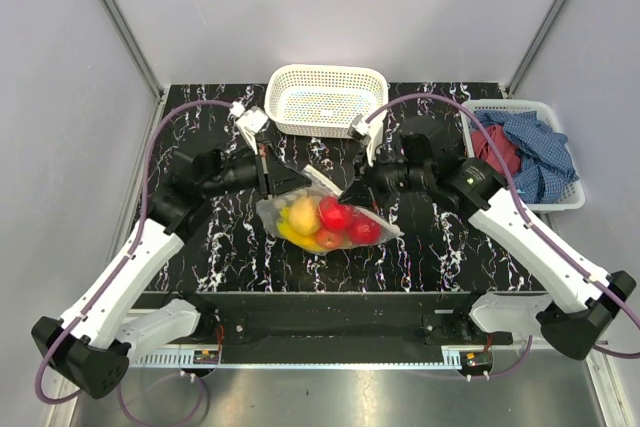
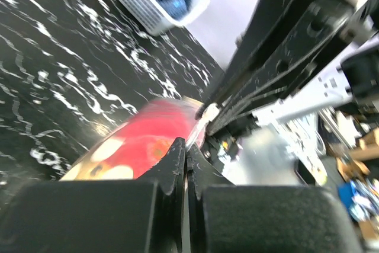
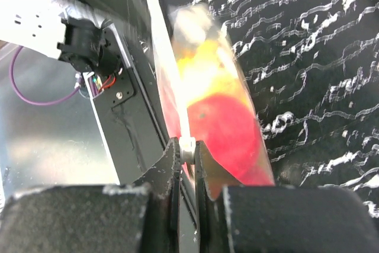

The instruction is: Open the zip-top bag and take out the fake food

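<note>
Next, my right gripper slides back and to the right in the top view and lets go of the tab at the bag's loose end (image 1: 396, 233), because the zip continues that way.
The clear zip-top bag (image 1: 290, 205) hangs lifted over the middle of the black marbled table, held between both arms. Inside it is the fake food: red apple-like pieces (image 1: 336, 213), a yellow-orange round fruit (image 1: 303, 215) and a yellow banana bunch (image 1: 299, 239). My left gripper (image 1: 268, 179) is shut on the bag's upper left edge; in the left wrist view its fingertips (image 2: 177, 152) pinch thin plastic with red fruit (image 2: 142, 143) behind. My right gripper (image 1: 350, 192) is shut on the white zip tab (image 3: 188, 148) partway along the bag's top edge, near its middle, a red fruit (image 3: 228, 128) just beyond.
A white mesh basket (image 1: 327, 97) stands at the back centre, just behind the bag. A second white basket (image 1: 570, 192) holding red and blue cloths (image 1: 525, 147) sits at the back right. The two wrists are close together above the bag.
</note>
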Tool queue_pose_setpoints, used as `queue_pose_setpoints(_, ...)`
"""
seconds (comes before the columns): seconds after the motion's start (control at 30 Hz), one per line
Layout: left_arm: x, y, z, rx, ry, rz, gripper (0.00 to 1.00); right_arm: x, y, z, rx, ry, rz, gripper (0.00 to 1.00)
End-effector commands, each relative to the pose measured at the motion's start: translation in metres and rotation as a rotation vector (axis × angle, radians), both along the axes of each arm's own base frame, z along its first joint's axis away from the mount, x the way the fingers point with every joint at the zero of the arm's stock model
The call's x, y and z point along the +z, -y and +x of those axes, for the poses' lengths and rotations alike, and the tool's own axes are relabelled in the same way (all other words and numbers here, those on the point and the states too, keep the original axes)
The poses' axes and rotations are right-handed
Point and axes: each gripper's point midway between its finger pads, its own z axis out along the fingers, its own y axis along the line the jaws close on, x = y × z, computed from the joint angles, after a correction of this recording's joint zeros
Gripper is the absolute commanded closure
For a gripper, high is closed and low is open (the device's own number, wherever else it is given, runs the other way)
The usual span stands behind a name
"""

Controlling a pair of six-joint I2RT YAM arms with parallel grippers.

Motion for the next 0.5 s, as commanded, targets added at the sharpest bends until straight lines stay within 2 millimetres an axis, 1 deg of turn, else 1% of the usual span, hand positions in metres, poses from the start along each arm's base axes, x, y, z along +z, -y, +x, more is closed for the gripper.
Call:
queue_pose_setpoints(0.0, 0.027, -0.02, 0.032, 0.17, 0.115, -0.044, 1.0, -0.007, 0.018, -0.011, -0.06, -0.025, -0.003, 0.95)
queue_pose_setpoints(0.03, 0.027, -0.025, 0.038, 0.196, 0.119, -0.039, 1.0, -0.015, 0.021, -0.013, -0.076, -0.05, -0.012, 0.94)
queue_pose_setpoints(0.07, 0.031, -0.029, 0.044, 0.22, 0.129, -0.038, 1.0, -0.014, 0.024, -0.016, -0.082, -0.047, -0.005, 0.94)
queue_pose_setpoints(0.1, 0.03, -0.036, 0.051, 0.253, 0.13, -0.031, 1.0, -0.017, 0.026, -0.018, -0.091, -0.051, -0.008, 0.94)
queue_pose_setpoints(0.13, 0.028, -0.041, 0.057, 0.276, 0.131, -0.023, 1.0, -0.026, 0.029, -0.02, -0.107, -0.076, -0.018, 0.94)
queue_pose_setpoints(0.2, 0.026, -0.049, 0.067, 0.317, 0.128, -0.016, 1.0, -0.028, 0.036, -0.024, -0.135, -0.074, -0.014, 0.94)
queue_pose_setpoints(0.23, 0.022, -0.054, 0.073, 0.338, 0.124, 0.0, 1.0, -0.035, 0.039, -0.026, -0.151, -0.098, -0.021, 0.94)
queue_pose_setpoints(0.27, 0.02, -0.057, 0.078, 0.363, 0.123, 0.012, 1.0, -0.033, 0.042, -0.029, -0.161, -0.097, -0.008, 0.94)
queue_pose_setpoints(0.3, 0.017, -0.058, 0.081, 0.372, 0.117, 0.019, 1.0, -0.035, 0.045, -0.03, -0.177, -0.104, -0.007, 0.94)
queue_pose_setpoints(0.37, 0.012, -0.06, 0.089, 0.4, 0.1, 0.011, 1.0, -0.042, 0.048, -0.034, -0.208, -0.142, -0.002, 0.94)
queue_pose_setpoints(0.47, -0.002, -0.066, 0.101, 0.443, 0.059, 0.004, 1.0, -0.056, 0.053, -0.039, -0.258, -0.209, -0.003, 0.94)
